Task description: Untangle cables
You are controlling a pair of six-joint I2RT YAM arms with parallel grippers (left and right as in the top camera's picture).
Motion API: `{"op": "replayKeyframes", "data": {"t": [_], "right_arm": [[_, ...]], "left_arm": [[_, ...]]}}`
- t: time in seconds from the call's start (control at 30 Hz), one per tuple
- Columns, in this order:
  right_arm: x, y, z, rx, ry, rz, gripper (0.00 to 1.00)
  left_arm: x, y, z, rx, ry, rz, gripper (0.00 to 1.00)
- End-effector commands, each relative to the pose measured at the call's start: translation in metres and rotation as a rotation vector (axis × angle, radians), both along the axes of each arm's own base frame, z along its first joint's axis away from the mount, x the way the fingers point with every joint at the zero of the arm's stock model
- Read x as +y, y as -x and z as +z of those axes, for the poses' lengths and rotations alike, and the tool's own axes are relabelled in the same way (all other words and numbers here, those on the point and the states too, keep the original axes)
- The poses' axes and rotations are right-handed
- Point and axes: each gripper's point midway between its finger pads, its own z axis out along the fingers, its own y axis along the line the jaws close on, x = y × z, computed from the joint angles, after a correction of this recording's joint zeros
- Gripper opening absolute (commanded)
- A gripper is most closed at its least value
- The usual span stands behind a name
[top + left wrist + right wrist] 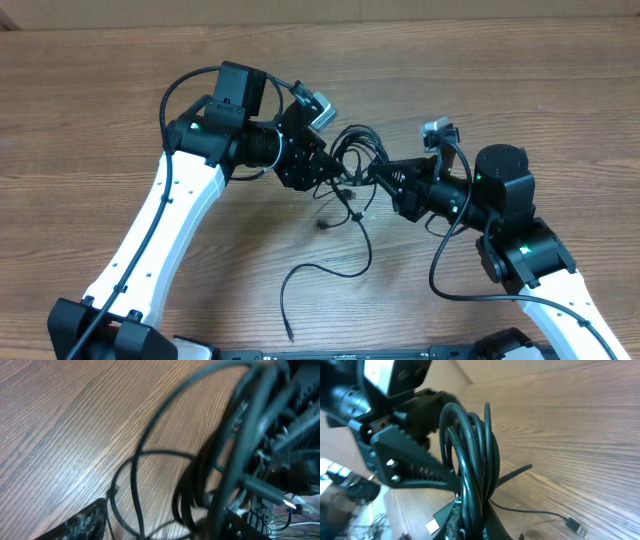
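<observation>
My right gripper will tilt down next and pull back to the bare tabletop below and back from it, which will stretch the coil [470,455] bunched between both grippers. Then it will let go.
The cables [352,160] are thin black cords in a tangled coil between my two grippers, held above the wooden table. My right gripper [378,178] is shut on the coil [470,455], which stands up from between its fingers [470,527]. A metal-tipped plug [432,525] hangs beside those fingers. A USB plug [575,525] on a loose strand lies on the table. My left gripper [325,168] is open, its fingers [165,527] wide apart with blurred cable loops [200,485] passing between them. One strand trails toward the front and ends in a plug [289,332].
The wooden table [100,120] fills the view. Each arm's own thicker black cable loops near its wrist, the left one [180,85] and the right one [440,270]. The two grippers are very close, almost touching.
</observation>
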Motion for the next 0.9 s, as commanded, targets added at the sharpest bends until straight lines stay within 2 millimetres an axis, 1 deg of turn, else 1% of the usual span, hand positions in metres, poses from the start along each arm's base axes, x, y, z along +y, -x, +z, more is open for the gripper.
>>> {"op": "replayKeyframes", "data": {"t": [0.0, 0.13, 0.17, 0.4, 0.77, 0.87], "right_arm": [[0.009, 0.010, 0.016, -0.020, -0.045, 0.076, 0.04], [0.009, 0.009, 0.020, -0.018, -0.061, 0.071, 0.04], [0.009, 0.009, 0.022, -0.029, -0.064, 0.072, 0.04], [0.010, 0.006, 0.033, -0.060, -0.093, 0.067, 0.04], [0.008, 0.000, 0.035, -0.073, -0.093, 0.038, 0.04], [0.005, -0.005, 0.034, -0.058, -0.094, -0.003, 0.04]], "left_arm": [[-0.002, 0.001, 0.016, -0.017, 0.039, -0.004, 0.60], [-0.001, 0.002, 0.014, -0.011, 0.033, -0.003, 0.48], [-0.001, 0.003, 0.014, -0.004, 0.031, -0.002, 0.47], [0.001, 0.011, 0.009, 0.043, 0.016, -0.002, 0.50], [0.002, 0.012, 0.008, 0.053, 0.012, -0.002, 0.51], [0.007, 0.009, 0.003, 0.042, -0.023, 0.019, 0.51]]}}
